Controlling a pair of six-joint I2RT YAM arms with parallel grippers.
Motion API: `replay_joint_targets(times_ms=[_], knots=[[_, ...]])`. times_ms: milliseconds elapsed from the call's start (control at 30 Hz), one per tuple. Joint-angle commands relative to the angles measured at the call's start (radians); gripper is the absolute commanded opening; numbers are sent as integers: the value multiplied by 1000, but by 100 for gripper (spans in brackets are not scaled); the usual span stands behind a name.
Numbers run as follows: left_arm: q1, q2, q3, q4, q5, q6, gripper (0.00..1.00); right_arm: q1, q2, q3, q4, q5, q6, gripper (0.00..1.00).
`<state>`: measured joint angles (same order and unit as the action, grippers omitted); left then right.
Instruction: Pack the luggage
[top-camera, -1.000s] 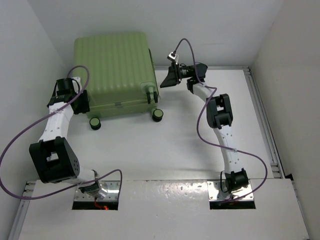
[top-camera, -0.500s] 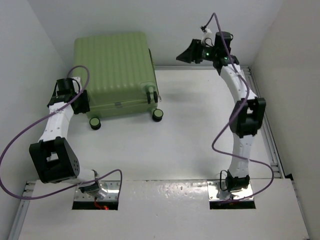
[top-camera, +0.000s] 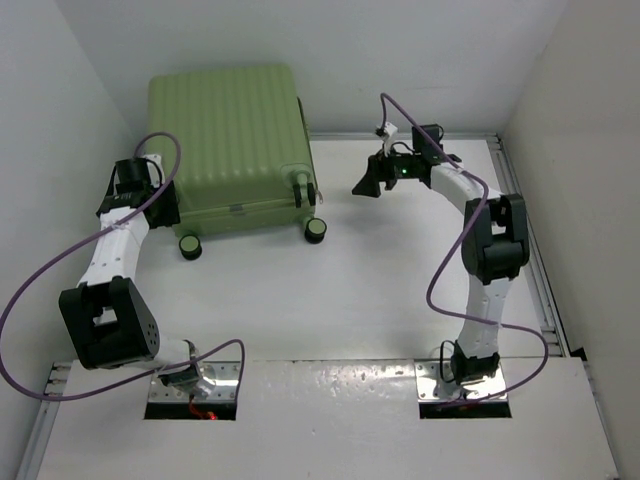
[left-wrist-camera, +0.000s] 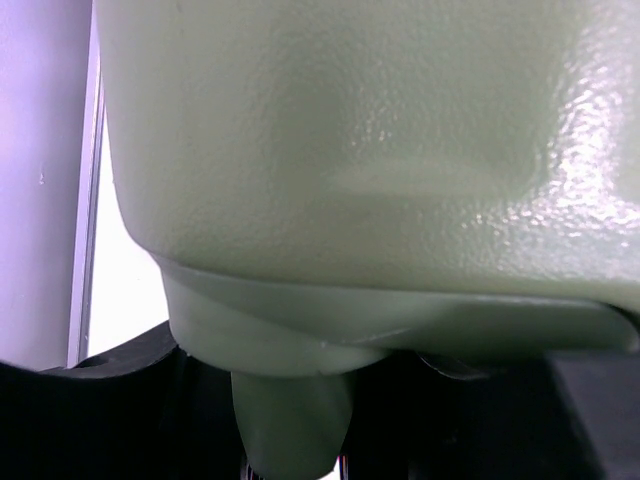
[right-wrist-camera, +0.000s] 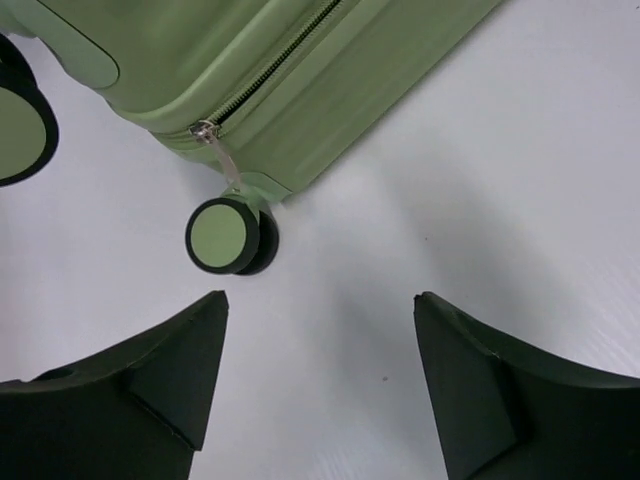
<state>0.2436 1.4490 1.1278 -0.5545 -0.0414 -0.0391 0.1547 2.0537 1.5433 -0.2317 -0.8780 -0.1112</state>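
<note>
My right gripper needs to go over to the suitcase next and close on the thin metal zipper pull, because the pull is to the gripper's left in the top view.
The luggage, a light green ribbed suitcase, lies closed and flat at the back left of the table. My left gripper is at its near left corner. In the left wrist view the shell fills the frame, and my dark fingers sit on either side of a green wheel mount. My right gripper hangs open over bare table just right of the suitcase. Its view shows the zipped side, a zipper pull and a black-and-green wheel ahead of my gripper.
White walls close in on the left, back and right. A metal rail runs along the table's right edge. Two of the suitcase's wheels face the near side. Purple cables loop off both arms.
My right arm swung from beside the suitcase up toward the back wall, then came down again to the suitcase's right. Its jaws opened wider. The left arm and suitcase stayed still.
</note>
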Motion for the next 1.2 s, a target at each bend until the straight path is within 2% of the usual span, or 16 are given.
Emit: replay_joint_targets(times_ms=[0, 167, 267, 900, 1067, 1167], knots=[[-30, 93, -71, -119, 12, -67, 0, -3, 0, -17, 153, -118, 18, 74], [-30, 113, -62, -119, 12, -58, 0, 32, 48, -6, 196, -187, 63, 73], [-30, 122, -62, -119, 12, -58, 0, 55, 74, -3, 224, -165, 96, 77], [-30, 151, -62, -110, 21, -58, 0, 135, 187, 80, 316, -164, 102, 82], [-30, 151, -62, -110, 21, -58, 0, 147, 204, 97, 359, -216, 140, 74], [-30, 151, -62, -110, 21, -58, 0, 157, 214, 98, 377, -222, 146, 74]])
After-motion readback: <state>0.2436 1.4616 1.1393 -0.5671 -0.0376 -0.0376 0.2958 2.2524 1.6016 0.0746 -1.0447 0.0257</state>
